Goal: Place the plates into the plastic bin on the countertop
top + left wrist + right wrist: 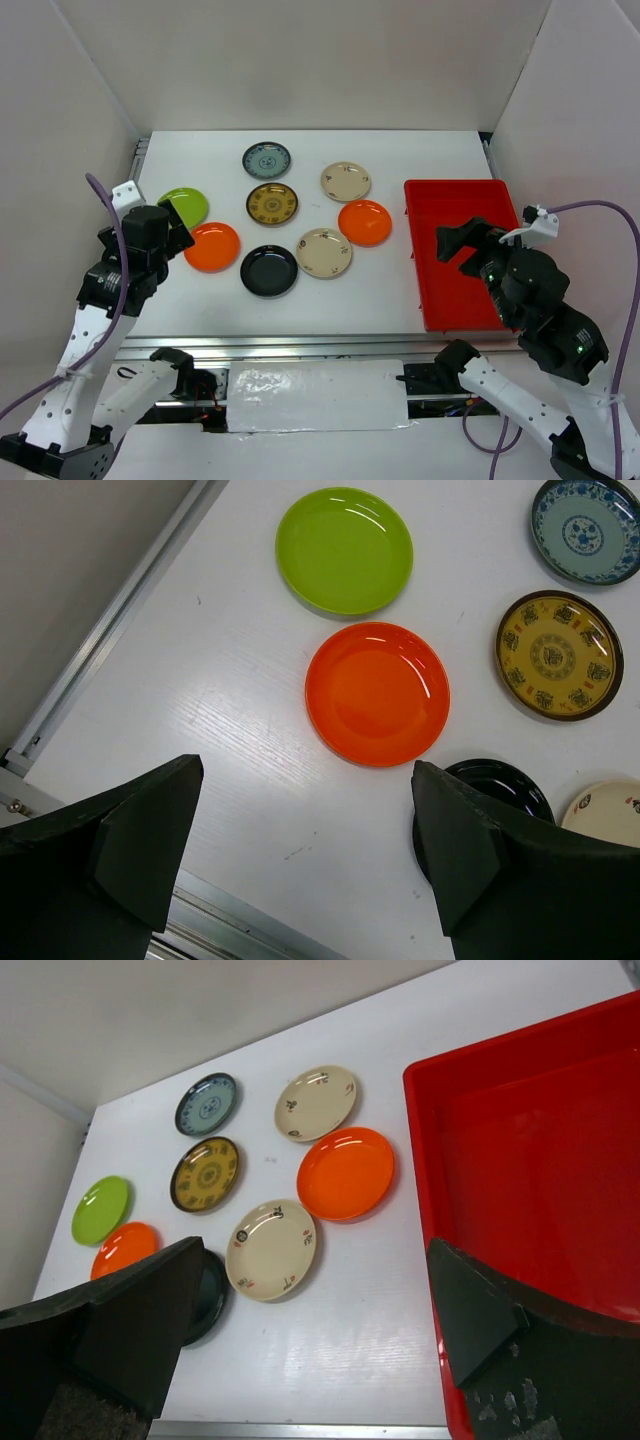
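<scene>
My left gripper will move down next onto the near rim of the orange plate (209, 269) (341, 751) beside the lime green one. The empty countertop there leaves room for a finger.
Eight plates lie on the white countertop (200, 300): lime green (183, 206), orange (212, 246), black (269, 270), brown-and-gold (272, 204), teal-blue (266, 159), two cream ones (346, 181) (323, 252) and a second orange (365, 222). The red plastic bin (450, 205) at the right holds no plates. My left gripper (183, 228) is open and empty, hovering by the left orange plate (377, 693) and the lime green plate (344, 550). My right gripper (455, 250) is open and empty over the bin's left rim (425, 1160), near the second orange plate (345, 1173).
White walls close the countertop on three sides. A metal rail (300, 345) runs along the near edge, and another (110, 620) along the left edge. The black plate (495, 785) lies just beyond my left gripper's right finger.
</scene>
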Tool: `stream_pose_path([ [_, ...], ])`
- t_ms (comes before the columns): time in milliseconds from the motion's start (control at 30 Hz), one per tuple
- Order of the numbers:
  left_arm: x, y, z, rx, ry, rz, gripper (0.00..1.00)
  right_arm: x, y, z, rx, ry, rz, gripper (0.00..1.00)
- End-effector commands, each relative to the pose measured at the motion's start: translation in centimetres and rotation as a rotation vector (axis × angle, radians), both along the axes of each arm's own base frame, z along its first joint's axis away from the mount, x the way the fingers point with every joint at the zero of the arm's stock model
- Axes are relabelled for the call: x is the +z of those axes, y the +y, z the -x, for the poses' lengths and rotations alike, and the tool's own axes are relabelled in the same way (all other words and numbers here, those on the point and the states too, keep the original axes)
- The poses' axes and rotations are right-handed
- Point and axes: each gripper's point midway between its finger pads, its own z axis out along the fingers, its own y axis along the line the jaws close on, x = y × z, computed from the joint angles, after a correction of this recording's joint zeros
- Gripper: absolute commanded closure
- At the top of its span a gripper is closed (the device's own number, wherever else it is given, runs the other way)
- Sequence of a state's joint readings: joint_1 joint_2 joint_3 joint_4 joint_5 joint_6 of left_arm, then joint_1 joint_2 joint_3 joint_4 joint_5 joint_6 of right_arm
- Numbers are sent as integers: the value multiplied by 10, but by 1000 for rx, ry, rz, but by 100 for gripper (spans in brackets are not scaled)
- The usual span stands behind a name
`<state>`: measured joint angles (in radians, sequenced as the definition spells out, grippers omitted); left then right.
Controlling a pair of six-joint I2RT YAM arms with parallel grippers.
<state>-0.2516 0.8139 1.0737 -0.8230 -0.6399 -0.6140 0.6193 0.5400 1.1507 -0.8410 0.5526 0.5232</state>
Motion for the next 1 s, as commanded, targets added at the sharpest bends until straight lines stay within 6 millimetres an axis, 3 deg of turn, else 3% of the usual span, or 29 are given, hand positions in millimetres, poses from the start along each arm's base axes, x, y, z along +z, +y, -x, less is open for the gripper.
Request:
stream_pose_path([
  [0,10,1,-1,20,-57,32,1,10,-1,4,8,-28,-25,0],
  [367,10,3,0,53,-49,42,1,12,1,8,39,-39,-24,0],
  [500,2,3,2,136,-41,136,1,9,10,7,82,-36,-18,0],
  [533,-6,4,5,182,-25,177,1,8,13,6,92,-35,-19,0],
  [567,-28,6,15,231,41,225,1,7,19,4,118,-27,-19,0],
  [633,-53,-6,13,274,69,369,1,5,29,1,155,-27,-21,0],
  [667,-61,-18,2,241,56,483,1,3,37,0,190,-17,-20,0],
  [700,-90,-23,2,244,94,535,1,1,41,-1,209,-14,-20,0],
  [767,-102,-20,-20,244,24,632,1,-2,55,-4,261,0,-20,0],
  [800,-127,-29,-21,222,81,696,1,-3,59,-4,283,6,-14,0],
  [967,-164,-20,-48,237,75,760,1,-12,75,-7,356,32,2,0],
])
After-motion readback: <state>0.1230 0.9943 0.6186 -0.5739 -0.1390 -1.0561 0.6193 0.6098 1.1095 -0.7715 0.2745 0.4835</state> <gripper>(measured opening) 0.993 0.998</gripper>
